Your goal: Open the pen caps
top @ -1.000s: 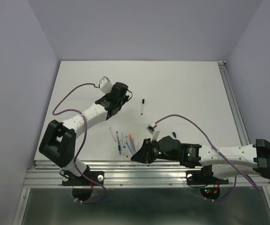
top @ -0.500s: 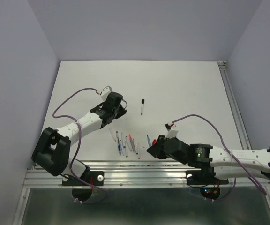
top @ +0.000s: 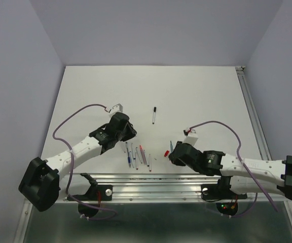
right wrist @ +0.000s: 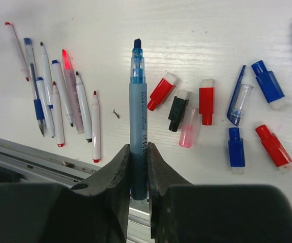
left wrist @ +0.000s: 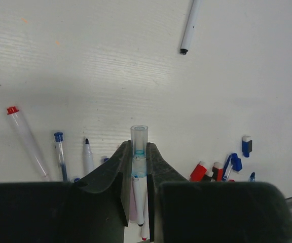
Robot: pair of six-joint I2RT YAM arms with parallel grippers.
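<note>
Because loose caps lie grouped, I should bring my left gripper to the right in the top view, then down beside the red cap nearest the pens to release.
My left gripper (left wrist: 138,153) is shut on a clear, blue-tinted pen cap (left wrist: 139,135) that sticks out past the fingertips. In the top view it (top: 130,132) hovers at the back end of the row of pens. My right gripper (right wrist: 138,152) is shut on a light blue pen barrel (right wrist: 138,109) with its dark tip bare. In the top view it (top: 172,152) is right of the row. Loose caps lie on the table under it: red (right wrist: 162,91), black (right wrist: 178,110), red (right wrist: 206,101), pink (right wrist: 188,132), clear blue (right wrist: 239,101), blue (right wrist: 267,83), blue (right wrist: 235,150), red (right wrist: 274,146).
Several uncapped pens (right wrist: 60,96) lie in a row near the front edge (top: 138,156). A white pen with a black cap (top: 154,115) lies alone farther back (left wrist: 190,28). A pen with a red end (left wrist: 27,136) lies at the left. A metal rail (top: 151,185) runs along the near edge.
My left gripper has moved toward the near edge, down to the pen row. My right gripper has moved right, away from the row, to above the loose caps.
</note>
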